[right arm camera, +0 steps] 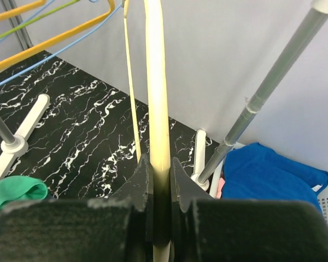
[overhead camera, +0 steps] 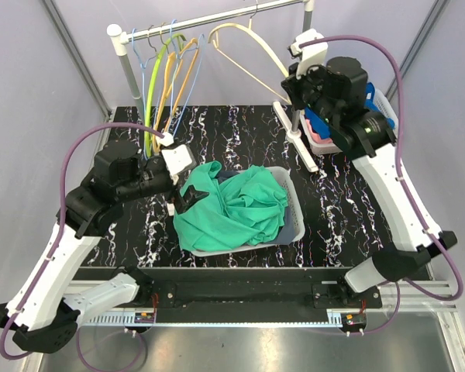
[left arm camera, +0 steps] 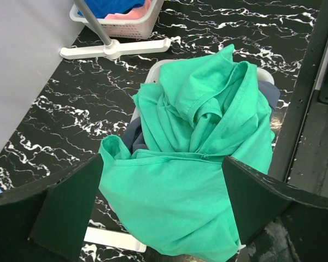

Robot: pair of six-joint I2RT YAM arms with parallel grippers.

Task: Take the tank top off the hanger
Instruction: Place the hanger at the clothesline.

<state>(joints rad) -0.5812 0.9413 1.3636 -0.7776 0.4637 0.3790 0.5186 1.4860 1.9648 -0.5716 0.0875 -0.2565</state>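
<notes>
The right gripper will next move gently toward the coloured hangers, which hang to its left in the top view, and let go of the cream hanger's arm, since the cream hanger is bare.
The green tank top [overhead camera: 236, 205] lies crumpled in and over the white basket [overhead camera: 296, 225] at the table's middle; it fills the left wrist view [left arm camera: 202, 153]. My left gripper [overhead camera: 178, 200] is open, its jaws wide apart just above the tank top's near edge [left arm camera: 161, 218], holding nothing. The cream hanger [overhead camera: 252, 54] hangs bare from the rail [overhead camera: 217, 19]. My right gripper [overhead camera: 292, 77] is shut on the hanger's lower end [right arm camera: 157, 98], which runs up between its jaws [right arm camera: 160, 180].
Several empty coloured hangers [overhead camera: 170, 70] hang at the rail's left end. A second white basket [overhead camera: 384, 105] with blue and pink clothes [right arm camera: 273, 172] stands at the back right. The rack's post [right arm camera: 262, 90] and white feet [overhead camera: 298, 139] stand near my right gripper.
</notes>
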